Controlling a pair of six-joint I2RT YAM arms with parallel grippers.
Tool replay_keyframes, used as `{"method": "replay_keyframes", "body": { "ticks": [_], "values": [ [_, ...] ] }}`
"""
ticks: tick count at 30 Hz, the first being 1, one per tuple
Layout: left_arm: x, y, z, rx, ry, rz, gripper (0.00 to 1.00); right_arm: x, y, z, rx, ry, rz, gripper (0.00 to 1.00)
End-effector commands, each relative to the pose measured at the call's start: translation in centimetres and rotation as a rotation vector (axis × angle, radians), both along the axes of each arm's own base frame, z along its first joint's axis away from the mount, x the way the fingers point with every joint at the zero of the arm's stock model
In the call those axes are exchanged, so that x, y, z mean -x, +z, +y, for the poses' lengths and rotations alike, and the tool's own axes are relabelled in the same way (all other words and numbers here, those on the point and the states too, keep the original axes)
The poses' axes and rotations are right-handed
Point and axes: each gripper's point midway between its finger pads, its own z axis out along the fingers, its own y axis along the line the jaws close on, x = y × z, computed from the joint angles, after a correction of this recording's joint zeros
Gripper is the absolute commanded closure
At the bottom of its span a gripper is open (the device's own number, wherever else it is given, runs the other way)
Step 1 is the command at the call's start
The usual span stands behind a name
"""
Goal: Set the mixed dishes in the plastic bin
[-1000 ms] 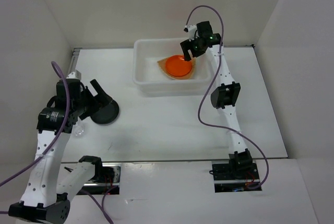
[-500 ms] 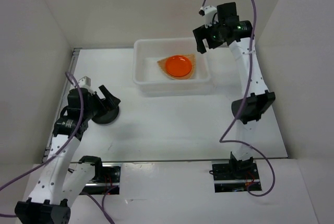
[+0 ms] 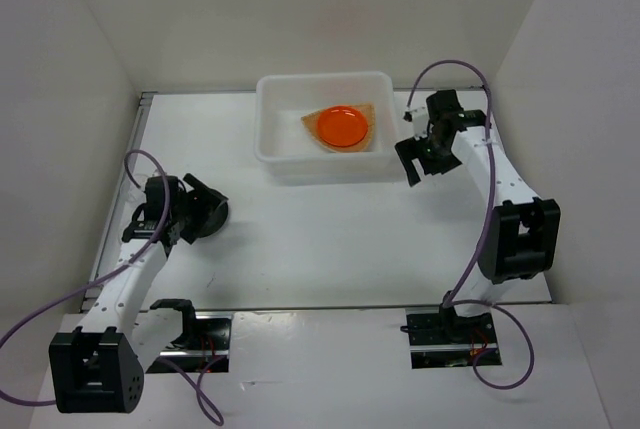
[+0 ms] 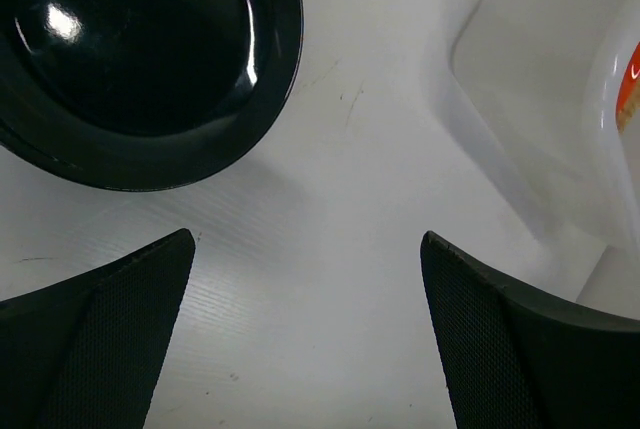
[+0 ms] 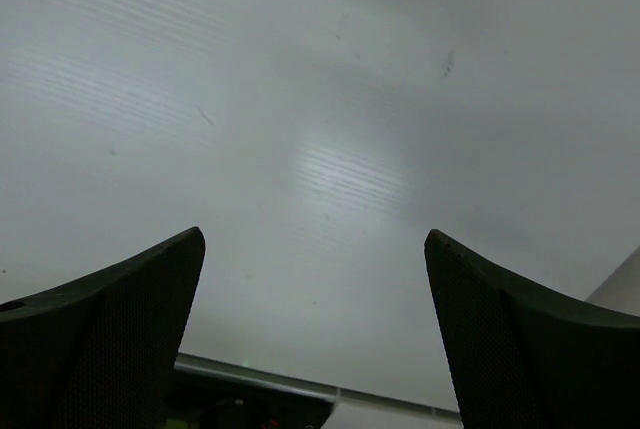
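Observation:
The black plate's near rim (image 3: pixel 206 235) (image 4: pixel 45 161) is below my left gripper, to the left in its wrist view, and bare table shows between my fingers, so I will turn as I lower onto it.
The plastic bin (image 3: pixel 325 80) stands at the back centre of the table, and its wall (image 4: pixel 540 99) shows at the right of the left wrist view. Inside it an orange plate (image 3: pixel 342 126) lies on a tan woven plate (image 3: pixel 310 120). A black plate (image 3: pixel 216 214) rests on the table at the left. My left gripper (image 3: pixel 200 207) is low beside it and open; in the wrist view the black plate (image 4: pixel 140 59) lies ahead and left of the empty left gripper (image 4: pixel 308 244). My right gripper (image 3: pixel 408 163) hangs open and empty just right of the bin, and in its wrist view the right gripper (image 5: pixel 315 244) has only bare table below it.
White walls enclose the table on three sides. The right arm's elbow (image 3: pixel 520 234) sticks out near the right wall. Purple cables (image 3: pixel 455 69) loop off both arms. Bare table (image 3: pixel 320 239) lies between the black plate and the right arm.
The right gripper left the space above the bin, swung up and came down to its right, opening slightly wider. The left arm dropped lower and closer to the black plate.

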Motion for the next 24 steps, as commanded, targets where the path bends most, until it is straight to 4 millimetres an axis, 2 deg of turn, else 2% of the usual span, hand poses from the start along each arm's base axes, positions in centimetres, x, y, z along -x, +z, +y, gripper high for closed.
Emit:
{"method": "replay_keyframes", "body": {
  "ticks": [1,2,4,5,6,7,9,11,12,16,24],
  "values": [
    [-0.9,0.5,1.3,0.008,0.125,-0.028,0.0,-1.3,2.2,-3.2,0.019,-0.125,-0.161,0.05],
    [-0.6,-0.1,1.7,0.014,0.172,0.007,0.0,-1.2,1.2,-4.5,0.031,-0.161,-0.153,0.05],
    [0.5,-1.2,3.4,-0.002,0.277,0.077,0.0,-0.8,1.0,-5.5,0.027,-0.202,-0.165,0.05],
    [0.9,-2.0,3.3,0.013,0.295,0.098,0.0,-0.2,0.1,-5.9,0.008,-0.22,-0.148,0.05],
    [1.0,-2.5,3.5,0.021,0.315,0.107,0.0,0.3,0.2,-5.7,-0.001,-0.217,-0.152,0.05],
    [0.9,-2.4,3.5,0.031,0.325,0.107,0.0,0.9,-0.5,-5.7,-0.004,-0.225,-0.142,0.05],
    [1.3,-3.4,3.4,0.057,0.358,0.138,0.0,1.2,-0.4,-6.1,-0.008,-0.264,-0.172,0.05],
    [1.0,-3.2,3.6,0.071,0.386,0.128,0.0,1.9,-1.6,-6.6,-0.005,-0.299,-0.156,0.05],
    [1.0,-3.5,3.8,0.076,0.416,0.136,0.0,1.7,-1.3,-7.3,0.003,-0.321,-0.182,0.05],
    [0.7,-4.3,4.4,0.1,0.495,0.165,0.0,1.2,-1.1,-8.1,-0.003,-0.352,-0.219,0.05],
    [1.0,-6.8,4.3,0.16,0.581,0.214,0.0,1.2,-1.1,-8.0,-0.021,-0.351,-0.227,0.05]
  ]
}}
